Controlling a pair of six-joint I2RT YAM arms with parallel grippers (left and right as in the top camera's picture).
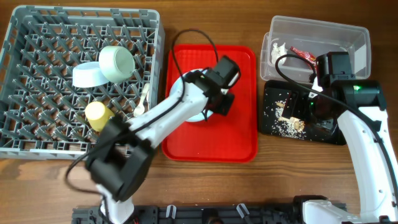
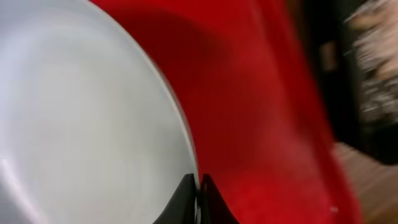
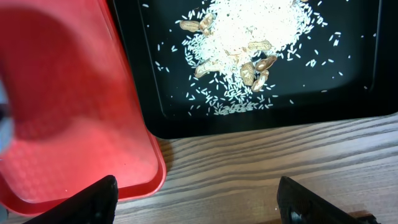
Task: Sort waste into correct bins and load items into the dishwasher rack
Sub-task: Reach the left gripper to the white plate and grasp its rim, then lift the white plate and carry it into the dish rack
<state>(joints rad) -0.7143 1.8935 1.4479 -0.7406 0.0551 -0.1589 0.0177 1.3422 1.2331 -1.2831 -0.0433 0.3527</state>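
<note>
I should next raise the plate (image 1: 200, 116) in my left gripper and bring it left in the overhead view, onto the slots (image 1: 145, 64) beside the mint bowl, as they are empty.
The white plate (image 1: 200, 116) is held up above the red serving tray (image 1: 239, 134), mostly hidden under my left arm. My left gripper (image 1: 219, 102) is shut on the plate's right rim; the left wrist view shows its fingertips (image 2: 198, 186) pinching the edge of the plate (image 2: 81, 118). My right gripper (image 1: 320, 121) is open and empty over the front of the black tray (image 1: 270, 121). In the right wrist view its fingers (image 3: 199, 202) are spread above bare wood. Food scraps (image 3: 249, 31) lie in the black tray (image 3: 348, 106). The clear tub (image 1: 348, 37) holds a white tissue (image 1: 278, 48) and a red wrapper (image 1: 303, 55).
The grey dishwasher rack (image 1: 37, 134) at the left holds a mint bowl (image 1: 116, 63), a pale blue bowl (image 1: 89, 75), a yellow cup (image 1: 96, 115) and a white utensil (image 1: 142, 106). The red tray's corner (image 3: 74, 124) lies close to the black tray.
</note>
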